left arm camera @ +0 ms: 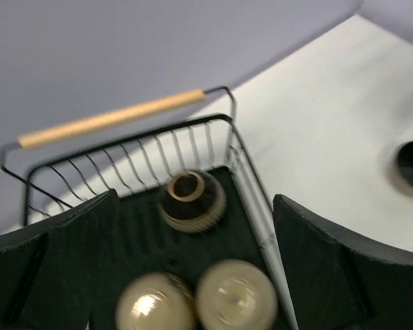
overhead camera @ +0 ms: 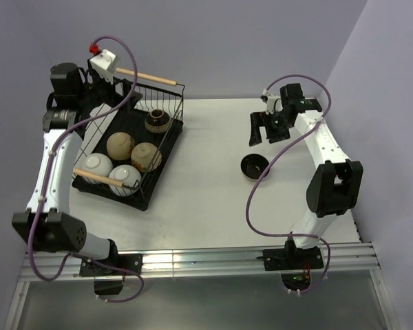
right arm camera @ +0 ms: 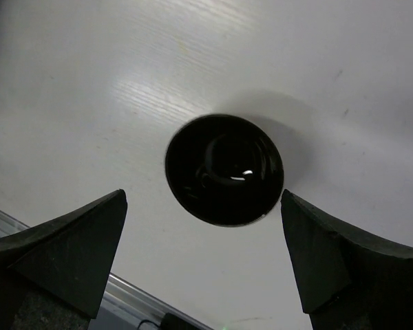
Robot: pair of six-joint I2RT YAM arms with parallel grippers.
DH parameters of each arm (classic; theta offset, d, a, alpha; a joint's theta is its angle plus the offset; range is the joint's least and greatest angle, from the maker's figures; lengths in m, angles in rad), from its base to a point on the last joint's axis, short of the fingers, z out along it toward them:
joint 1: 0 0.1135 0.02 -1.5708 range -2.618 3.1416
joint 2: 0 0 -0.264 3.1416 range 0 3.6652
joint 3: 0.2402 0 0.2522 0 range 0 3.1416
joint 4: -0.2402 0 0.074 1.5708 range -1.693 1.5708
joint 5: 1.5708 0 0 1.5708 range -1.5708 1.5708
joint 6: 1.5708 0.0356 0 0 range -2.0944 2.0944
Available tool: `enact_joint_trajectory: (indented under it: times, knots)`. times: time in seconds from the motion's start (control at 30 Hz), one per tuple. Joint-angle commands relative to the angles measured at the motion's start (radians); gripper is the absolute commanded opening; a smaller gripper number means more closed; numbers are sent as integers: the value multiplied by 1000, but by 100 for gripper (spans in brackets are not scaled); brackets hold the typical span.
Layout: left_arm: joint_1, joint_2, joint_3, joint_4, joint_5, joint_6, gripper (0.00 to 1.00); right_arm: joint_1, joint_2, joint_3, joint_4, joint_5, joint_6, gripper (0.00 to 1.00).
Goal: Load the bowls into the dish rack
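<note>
I should lower my right gripper with its fingers on both sides of the bowl's rim, on the side away from the rack, because the black bowl (overhead camera: 255, 166) sits open side up.
The dish rack (overhead camera: 166, 141) stands at the left of the table and holds several bowls. A brown bowl (overhead camera: 157, 121) lies upside down at its far end, two cream bowls (overhead camera: 120, 146) (overhead camera: 146, 157) sit mid-rack, and two white bowls (overhead camera: 96, 165) (overhead camera: 125, 177) sit at the near end. A glossy black bowl (overhead camera: 255, 166) (right arm camera: 224, 169) sits on the bare table. My right gripper (overhead camera: 265, 134) (right arm camera: 203, 199) hovers open just beyond and above it. My left gripper (overhead camera: 117, 103) (left arm camera: 196, 199) hangs open and empty over the rack's far end, above the brown bowl (left arm camera: 191, 199).
The rack's wooden handles (overhead camera: 148, 77) (overhead camera: 107, 179) rise above its short ends. The rack's wire wall (left arm camera: 251, 199) runs well below the left fingers. A purple wall stands close behind the table. An aluminium rail (overhead camera: 206, 260) lines the near edge.
</note>
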Motion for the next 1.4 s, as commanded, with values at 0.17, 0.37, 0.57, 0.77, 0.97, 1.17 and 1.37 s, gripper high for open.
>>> enact_joint_trajectory:
  times: [0.17,0.37,0.57,0.77,0.97,1.17,1.37]
  knots:
    - [0,-305,-282,11,-53,-287,99,-61,110,-68,-35,41,-95,93]
    - [0,-377,-355,-57,-105,-279,99,-90,181,-97,23,29,-83,84]
    - [0,-408,-407,-83,-107,-295,99,-84,229,-151,92,26,-68,68]
    - [0,-425,-447,-65,-160,-337,99,-81,235,-209,155,21,-48,48]
    - [7,-400,-454,-54,-162,-390,99,-78,216,-231,186,-8,-26,22]
    - [10,-452,-486,39,-116,-393,99,-78,157,-208,188,-90,-23,0]
    - [10,-371,-336,-56,-96,-373,99,-78,6,-141,246,-304,67,0]
